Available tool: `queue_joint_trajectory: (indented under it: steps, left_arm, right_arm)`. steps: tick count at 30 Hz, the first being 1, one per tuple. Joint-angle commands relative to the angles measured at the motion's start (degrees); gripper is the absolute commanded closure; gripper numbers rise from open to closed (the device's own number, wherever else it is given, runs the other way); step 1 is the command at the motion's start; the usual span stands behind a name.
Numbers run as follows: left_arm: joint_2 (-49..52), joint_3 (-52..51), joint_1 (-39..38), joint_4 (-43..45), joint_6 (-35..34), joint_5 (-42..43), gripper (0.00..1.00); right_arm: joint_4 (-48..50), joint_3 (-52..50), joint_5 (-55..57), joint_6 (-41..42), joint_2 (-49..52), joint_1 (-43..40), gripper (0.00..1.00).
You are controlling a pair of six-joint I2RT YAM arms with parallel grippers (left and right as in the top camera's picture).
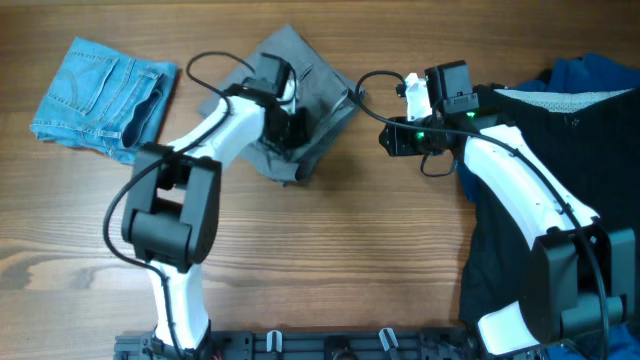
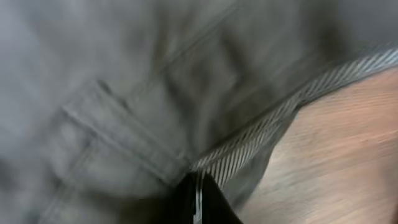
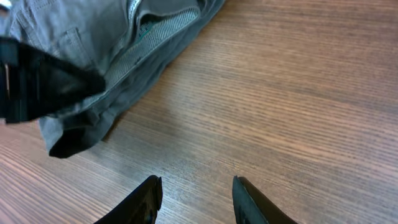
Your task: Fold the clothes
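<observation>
My left gripper is in front of the shorts' near corner (image 1: 287, 176), so it will next move back toward that corner and release the edge of the shorts' lining there.
The mid-grey shorts (image 1: 300, 90) lie bunched at the back middle of the table. They fill the left wrist view (image 2: 124, 93), where the striped pale lining (image 2: 261, 137) shows at the hem. My left gripper (image 1: 285, 120) is over them, shut on the lining edge (image 2: 198, 193). My right gripper (image 1: 395, 100) is open and empty above bare wood to the right of the shorts; its fingers (image 3: 196, 193) show in the right wrist view with the shorts (image 3: 106, 56) at upper left. The folded light-blue denim shorts (image 1: 100, 95) lie at the far left.
A pile of black (image 1: 540, 190) and bright-blue (image 1: 600, 70) garments lies under my right arm at the right side. The wooden table (image 1: 340, 250) stretches between the piles. A black rail (image 1: 330, 345) runs along the front edge.
</observation>
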Motion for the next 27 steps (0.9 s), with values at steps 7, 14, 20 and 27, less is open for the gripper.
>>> queue_joint_trajectory:
  steps: [7, 14, 20, 27]
  left_arm:
    - [0.13, -0.66, -1.70, -25.03, 3.23, -9.64, 0.96]
    - [-4.04, -0.66, -1.62, -37.44, 5.99, -9.62, 0.96]
    - [-20.68, -0.61, -0.90, -34.93, 4.15, -9.57, 0.68]
    - [-30.86, -0.61, 2.14, -26.62, 3.78, -9.55, 0.14]
  right_arm:
    - [-1.81, -0.02, 0.57, -0.17, 0.85, -0.07, 0.60]
    - [2.82, -0.02, 0.00, -4.72, 0.85, -0.07, 0.53]
    - [15.32, -0.04, -5.92, -5.95, 3.45, 0.35, 0.17]
    - [32.17, -0.02, -5.95, -3.63, 15.82, 3.61, 0.01]
